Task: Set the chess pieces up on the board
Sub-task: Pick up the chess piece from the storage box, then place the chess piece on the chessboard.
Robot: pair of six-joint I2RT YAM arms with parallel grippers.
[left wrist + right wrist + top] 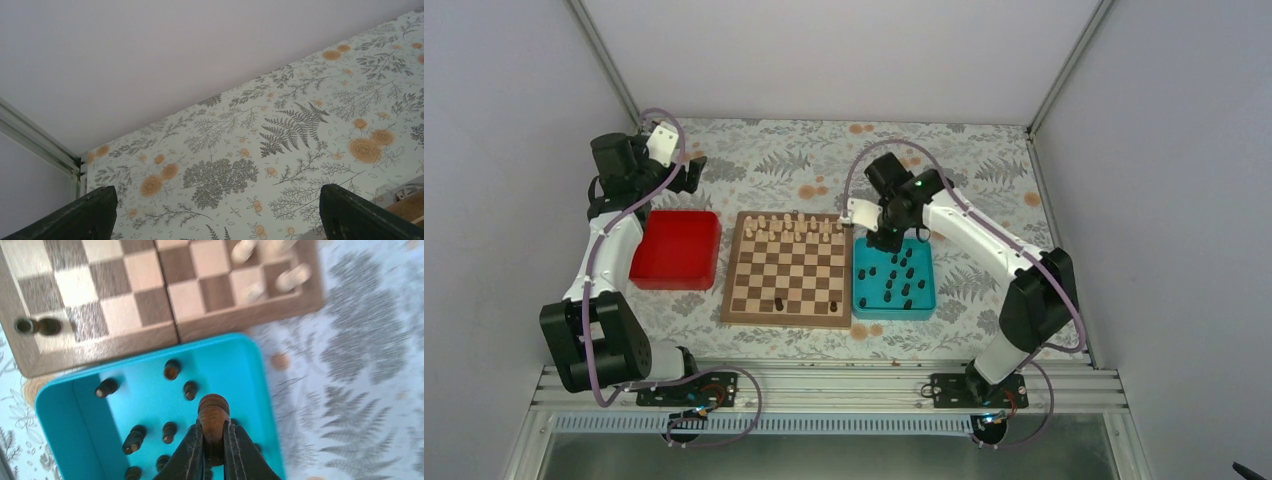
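Note:
I will move my right gripper back, to the left in the top view and down, onto the board's near-row square (42, 294) beside the dark corner piece (820, 307), because that square is empty.
The wooden board (787, 268) lies mid-table, with cream pieces on its far rows and two dark chess pieces (777, 303) on its near row. Several dark pieces (898, 283) lie in the teal tray (864, 302) right of the board. My right gripper (213, 436) is shut on a dark brown piece (213, 415) and holds it above the teal tray (65, 405), near its far edge; it also shows in the top view (886, 238). My left gripper (215, 210) is open and empty over the patterned cloth, far left beyond the red tray; it also shows from above (692, 170).
A red tray (676, 248) sits left of the board. Grey walls close in the table at the back and both sides. A corner of the board (407, 207) shows at the left wrist view's lower right. One dark piece (37, 326) stands on the board's corner square.

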